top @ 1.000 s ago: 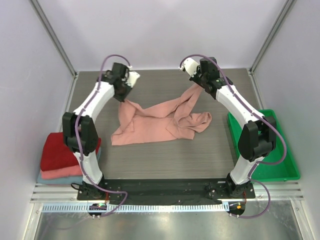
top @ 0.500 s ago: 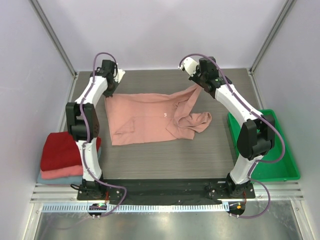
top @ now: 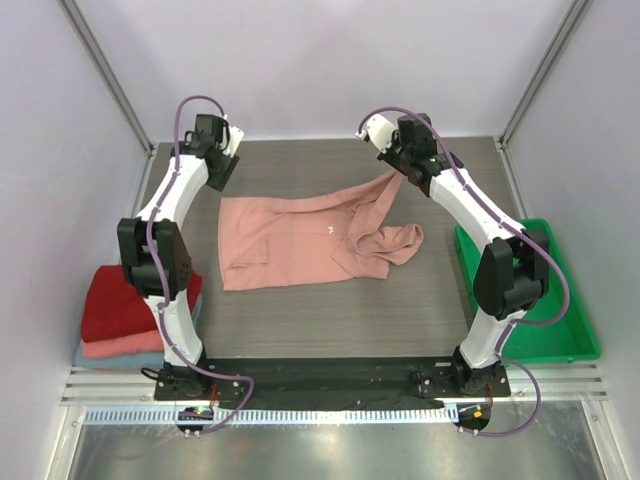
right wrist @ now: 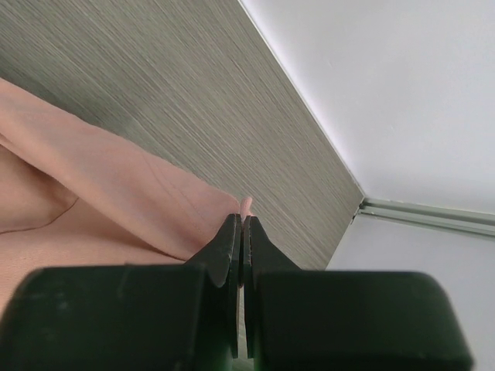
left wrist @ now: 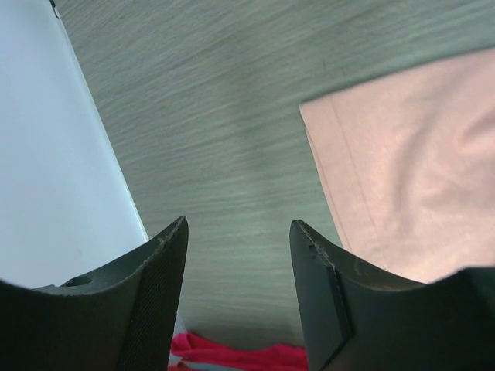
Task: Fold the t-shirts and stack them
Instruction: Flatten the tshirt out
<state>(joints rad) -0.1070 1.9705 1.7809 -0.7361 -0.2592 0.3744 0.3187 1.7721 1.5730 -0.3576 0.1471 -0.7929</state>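
Observation:
One far corner of the shirt is already in my right gripper, so I will lower my open left gripper onto the far corner of the shirt's flat part (top: 224,201) (left wrist: 308,110) and close it.
A dusty-pink t-shirt (top: 300,240) lies partly spread on the grey table, its left part flat and its right part bunched (top: 385,245). My right gripper (top: 397,170) is shut on a far corner of that shirt (right wrist: 246,207) and holds it off the table. My left gripper (top: 222,175) hovers open at the far left, just past the shirt's far left corner (left wrist: 309,108), with nothing between its fingers (left wrist: 166,255). A stack of folded t-shirts (top: 118,312), dark red on salmon-pink on light blue, sits at the near left.
A green plastic tray (top: 560,335) stands at the right edge of the table. White walls close in the far side and both flanks. Bare table (top: 330,320) lies between the shirt and the arm bases.
My left gripper has carried the shirt's left corner out to the far left, spreading that side flat, then opened and let it go. The right gripper has held still.

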